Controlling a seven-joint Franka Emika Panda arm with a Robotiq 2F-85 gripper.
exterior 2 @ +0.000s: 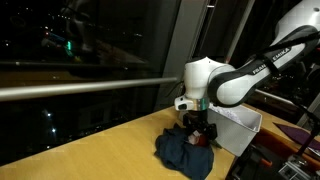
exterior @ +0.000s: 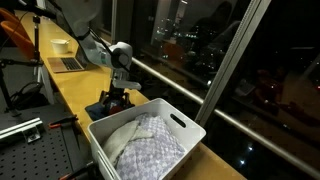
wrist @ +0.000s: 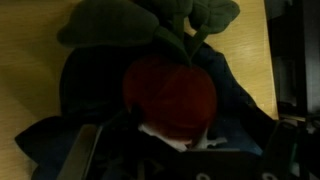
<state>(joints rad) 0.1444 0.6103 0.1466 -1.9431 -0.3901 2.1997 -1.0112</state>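
Observation:
Next, my gripper goes down, fingers wide apart, over the red plush fruit lying on the crumpled dark blue cloth (exterior: 106, 108).
A red plush fruit (wrist: 172, 92) with green leaves (wrist: 150, 22) lies on a crumpled dark blue cloth (wrist: 235, 100). The cloth sits on the wooden counter in both exterior views (exterior: 108, 107) (exterior 2: 185, 153). My gripper (wrist: 185, 150) is lowered right over the cloth and toy, also seen in both exterior views (exterior: 117, 97) (exterior 2: 200, 128). Its fingers stand wide apart at either side of the wrist view's lower edge, with the toy just ahead of them. It holds nothing that I can see.
A white basket (exterior: 190, 126) (exterior 2: 243, 124) with pale cloth in it stands next to the dark cloth. A laptop (exterior: 68, 63) and a bowl (exterior: 60, 44) sit further along the counter. Window glass and a rail (exterior 2: 80, 88) run along one side.

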